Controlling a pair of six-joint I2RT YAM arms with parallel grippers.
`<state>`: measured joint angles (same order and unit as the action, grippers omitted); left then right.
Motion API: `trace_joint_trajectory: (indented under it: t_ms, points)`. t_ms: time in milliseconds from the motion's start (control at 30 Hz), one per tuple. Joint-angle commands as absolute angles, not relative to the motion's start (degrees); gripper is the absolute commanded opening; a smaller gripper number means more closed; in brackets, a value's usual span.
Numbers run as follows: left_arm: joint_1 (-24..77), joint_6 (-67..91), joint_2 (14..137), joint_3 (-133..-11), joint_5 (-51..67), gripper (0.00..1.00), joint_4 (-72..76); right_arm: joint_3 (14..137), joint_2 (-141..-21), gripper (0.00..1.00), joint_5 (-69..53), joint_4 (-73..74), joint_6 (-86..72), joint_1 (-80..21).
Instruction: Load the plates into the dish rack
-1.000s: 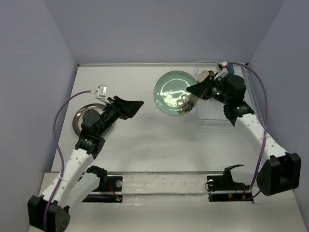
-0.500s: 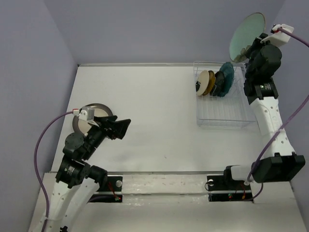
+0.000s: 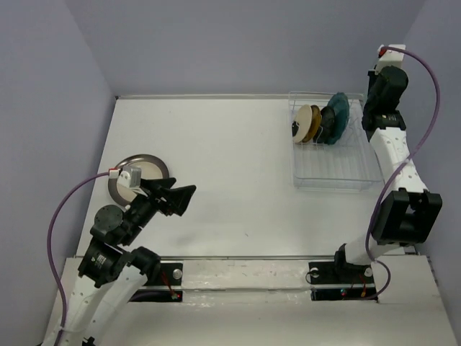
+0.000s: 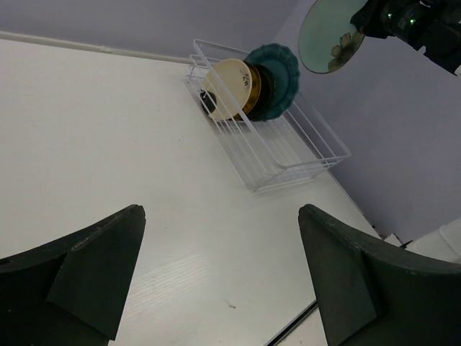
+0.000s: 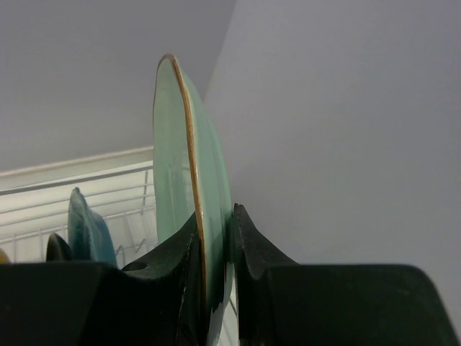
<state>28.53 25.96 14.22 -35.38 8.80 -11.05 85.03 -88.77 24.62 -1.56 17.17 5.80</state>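
The right gripper lowers the pale mint plate next into the empty space in the rack [image 3: 331, 155] beside the scalloped teal plate, then releases it.
My right gripper [image 5: 215, 220] is shut on the rim of the pale mint plate [image 5: 189, 158], held upright and high above the far right end of the clear dish rack [image 3: 331, 155]. The left wrist view shows that plate [image 4: 328, 36] in the air beyond the rack [image 4: 288, 148]. In the rack stand the cream plate [image 3: 305, 124], the amber plate [image 3: 315, 124], a dark plate behind it and the scalloped teal plate [image 3: 337, 109]. The grey-rimmed beige plate [image 3: 144, 169] lies flat at the table's left. My left gripper [image 3: 180, 196] is open and empty to its right.
Grey-violet walls close in the table at the back and both sides; my right arm [image 3: 392, 144] stands close to the right wall. The rack's near half holds no plates. A rail [image 3: 252, 257] runs along the near edge.
My right arm lifted the mint plate from left of the rack to high over its far right end. My left arm pulled back toward the near left, off the beige plate.
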Motion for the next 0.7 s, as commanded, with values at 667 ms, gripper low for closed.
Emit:
trace_joint_trajectory:
  t_ms: [667]
  points:
    - [29.2,25.0,14.4,-35.9,7.0,0.99,-10.5,81.8,-95.4,0.07,20.8,-8.0,23.1,5.8]
